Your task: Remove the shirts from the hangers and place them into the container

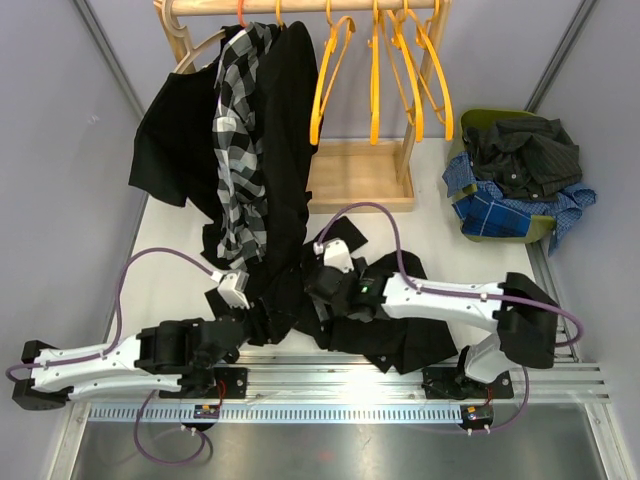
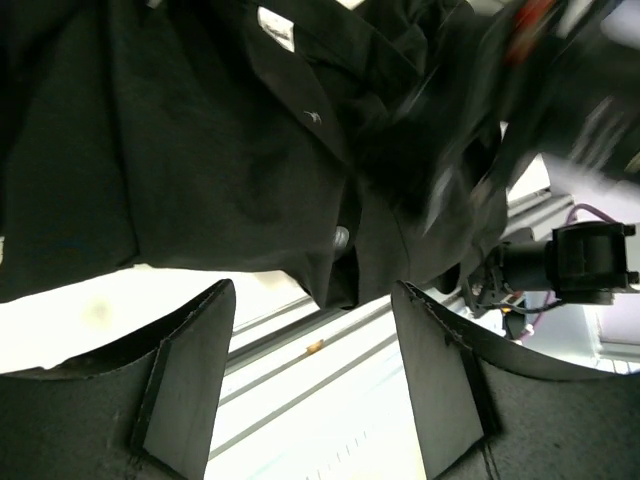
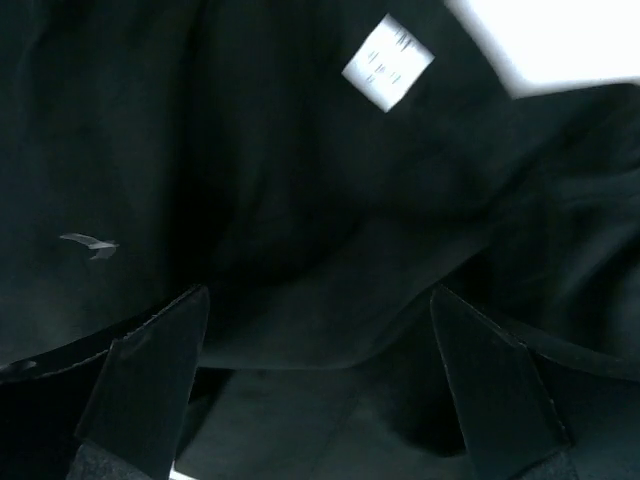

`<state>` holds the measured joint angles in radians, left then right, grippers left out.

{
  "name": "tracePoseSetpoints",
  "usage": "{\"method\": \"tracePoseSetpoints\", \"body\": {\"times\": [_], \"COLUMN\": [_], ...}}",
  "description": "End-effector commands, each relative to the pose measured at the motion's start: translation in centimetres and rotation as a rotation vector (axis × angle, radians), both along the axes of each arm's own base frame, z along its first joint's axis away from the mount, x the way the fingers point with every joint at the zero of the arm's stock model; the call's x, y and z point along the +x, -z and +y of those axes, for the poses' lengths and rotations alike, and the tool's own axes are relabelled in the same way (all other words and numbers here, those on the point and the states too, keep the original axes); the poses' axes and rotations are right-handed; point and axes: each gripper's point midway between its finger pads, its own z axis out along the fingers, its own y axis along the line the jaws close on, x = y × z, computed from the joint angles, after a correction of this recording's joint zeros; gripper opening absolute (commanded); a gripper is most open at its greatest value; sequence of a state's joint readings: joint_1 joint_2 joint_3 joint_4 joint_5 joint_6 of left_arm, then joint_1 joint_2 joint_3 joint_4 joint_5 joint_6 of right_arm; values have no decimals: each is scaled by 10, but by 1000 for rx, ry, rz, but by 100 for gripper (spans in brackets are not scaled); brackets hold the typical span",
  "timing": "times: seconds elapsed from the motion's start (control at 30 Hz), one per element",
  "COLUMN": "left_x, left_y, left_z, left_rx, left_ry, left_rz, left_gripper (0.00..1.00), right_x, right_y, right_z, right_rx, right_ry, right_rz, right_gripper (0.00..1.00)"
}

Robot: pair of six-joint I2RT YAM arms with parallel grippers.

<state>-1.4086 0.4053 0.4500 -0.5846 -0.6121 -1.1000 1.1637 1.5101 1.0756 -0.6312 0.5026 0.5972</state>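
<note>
I should next lower my right gripper until the raised fold of black shirt (image 1: 318, 322) (image 3: 325, 325) is between its open fingers, because this bunched cloth is below my fingers on top of the table.
On the rack hang a black shirt (image 1: 175, 140), a black-and-white checked shirt (image 1: 238, 140) and a long black shirt (image 1: 290, 130) whose lower part trails onto the table. More black cloth (image 1: 400, 335) lies bunched on the table between the arms. Several bare orange hangers (image 1: 330, 80) hang to the right. The olive-green container (image 1: 480, 116) at the right holds a black and a blue checked shirt. My left gripper (image 1: 258, 318) (image 2: 312, 292) is open, with black cloth (image 2: 200, 160) just past its tips. My right gripper (image 1: 312, 288) (image 3: 318, 300) is open over black cloth (image 3: 300, 200) bearing a white label (image 3: 388, 62).
The pale wooden rack base (image 1: 360, 175) stands at the back middle. An aluminium rail (image 1: 330, 375) runs along the near edge, also under the left fingers (image 2: 190, 380). Grey walls close in left and right. Purple cables loop from both arms.
</note>
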Motion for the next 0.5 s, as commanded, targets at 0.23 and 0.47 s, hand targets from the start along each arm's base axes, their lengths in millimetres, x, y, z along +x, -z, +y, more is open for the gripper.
{"method": "tracePoseSetpoints", "body": {"times": [0.23,0.47], "left_x": [8,8], "left_y": [-20,-21], "left_z": [20,31], "left_rx": [-45,-58], "left_ry": [-71,-89], "left_rz": [-24,-27], "left_gripper": [67,66], "right_x": [-33,-42], "right_y": [85,144], "right_z": [25,1], "right_rx": [48,-27], "right_ry": [226,359], "right_rz": [123,156], "right_gripper": [99,98]}}
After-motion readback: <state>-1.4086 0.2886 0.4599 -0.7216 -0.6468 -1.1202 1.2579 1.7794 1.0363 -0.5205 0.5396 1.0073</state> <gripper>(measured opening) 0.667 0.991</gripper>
